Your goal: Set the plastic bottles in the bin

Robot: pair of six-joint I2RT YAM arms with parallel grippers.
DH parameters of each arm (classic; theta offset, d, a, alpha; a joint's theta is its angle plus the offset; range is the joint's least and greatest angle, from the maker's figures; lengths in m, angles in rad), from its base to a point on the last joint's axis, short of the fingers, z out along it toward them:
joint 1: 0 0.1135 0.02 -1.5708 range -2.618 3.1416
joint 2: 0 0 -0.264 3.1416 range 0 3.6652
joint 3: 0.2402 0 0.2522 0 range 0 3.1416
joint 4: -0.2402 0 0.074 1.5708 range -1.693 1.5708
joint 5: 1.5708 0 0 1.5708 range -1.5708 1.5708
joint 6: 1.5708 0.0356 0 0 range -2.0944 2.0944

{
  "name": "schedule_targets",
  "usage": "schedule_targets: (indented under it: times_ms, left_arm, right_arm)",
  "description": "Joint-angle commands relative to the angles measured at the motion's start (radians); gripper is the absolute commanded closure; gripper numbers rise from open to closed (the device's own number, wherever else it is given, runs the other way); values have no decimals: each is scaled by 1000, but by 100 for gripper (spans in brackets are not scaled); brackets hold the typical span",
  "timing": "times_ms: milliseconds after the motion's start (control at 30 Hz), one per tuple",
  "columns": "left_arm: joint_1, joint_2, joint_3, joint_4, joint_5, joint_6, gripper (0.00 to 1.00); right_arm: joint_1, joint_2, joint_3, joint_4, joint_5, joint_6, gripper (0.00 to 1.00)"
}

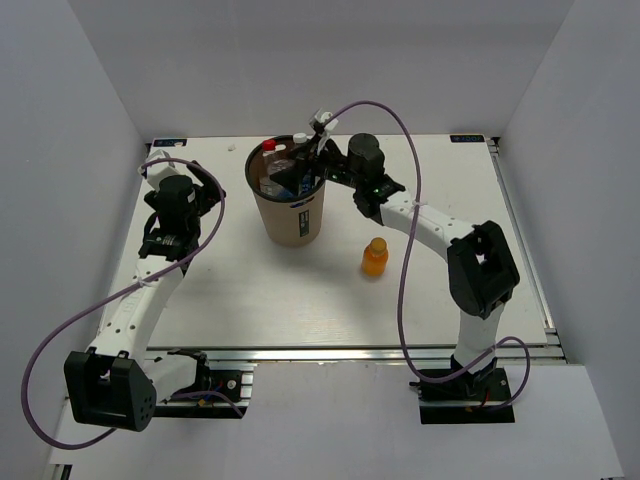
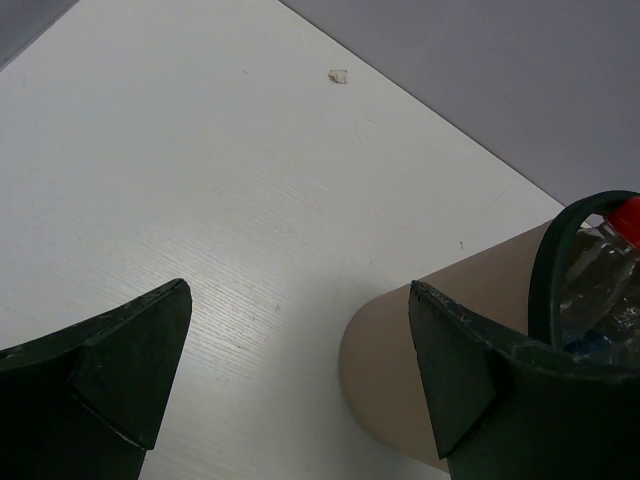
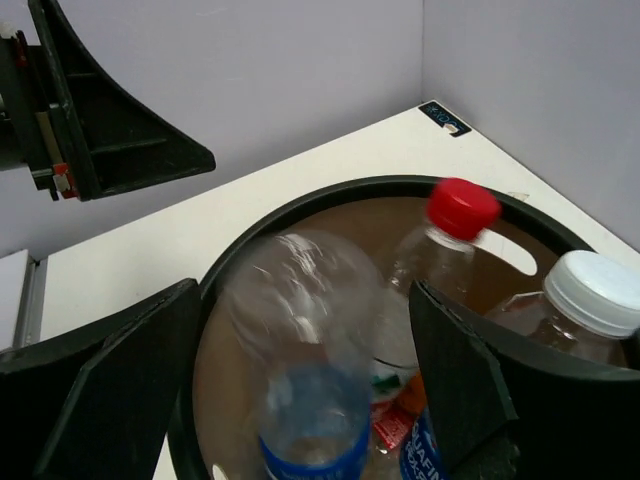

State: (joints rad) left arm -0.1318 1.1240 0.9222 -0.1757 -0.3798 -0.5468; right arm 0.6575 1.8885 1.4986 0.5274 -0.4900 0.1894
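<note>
The robot will move its right gripper back and down around the orange bottle's cap (image 1: 377, 245), because the cap is below the gripper and to its right in the top view.
The tan bin (image 1: 292, 218) stands at the table's back centre. My right gripper (image 1: 300, 168) hovers over its mouth, open. In the right wrist view a blurred clear bottle with a blue label (image 3: 310, 350) is between the spread fingers of that gripper (image 3: 300, 300), just let go and dropping inside the dark rim (image 3: 330, 195). A red-capped bottle (image 3: 455, 215) and a white-capped clear bottle (image 3: 590, 300) stand in the bin. One orange bottle (image 1: 375, 257) stands upright on the table right of the bin. My left gripper (image 1: 198, 192) is open and empty left of the bin (image 2: 400, 370).
White walls close the table at the back and both sides. A small white scrap (image 2: 338, 75) lies on the table near the back edge. Purple cables loop from both arms. The table's metal front rail (image 1: 350, 352) runs along the near side.
</note>
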Motion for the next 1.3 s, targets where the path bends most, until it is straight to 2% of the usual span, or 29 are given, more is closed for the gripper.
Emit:
schedule_targets:
  times_ms: [0,200,333,433,533,633,667,767,933,1067,1267]
  left_arm:
    - [9,-13,-9,19,25,1,2]
    - [9,-16,-5,5,24,5,2]
    - [9,-21,-6,1,31,10,2]
    - [9,-24,-16,5,41,15,2]
    - [9,-24,-34,19,51,15,2]
    - [9,-21,-43,21,94,8,2]
    - [9,-20,-43,25,107,10,2]
    - [9,-13,-39,28,134,10,2]
    - [9,-26,-48,25,148,18,2]
    - [9,-56,-68,19,124,21,2]
    - [9,-63,-69,12,117,13,2]
  right_arm:
    - [5,-95,-1,88,2,-36,11]
    - [7,-124,21,51,13,-73,11]
    - [1,-218,16,-99,103,-123,11]
    - [-1,-348,-110,-236,273,-178,11]
    - [-1,-501,-304,-352,567,-177,11]
    - [-6,-620,-449,-475,691,-110,11]
    - [-7,-638,-516,-500,708,-107,11]
    - [-10,-670,-566,-578,723,-50,11]
    - [-9,-625,-609,-604,623,-8,11]
    - [-9,-573,-643,-610,726,33,10]
    - [-9,-563,-695,-633,735,84,12]
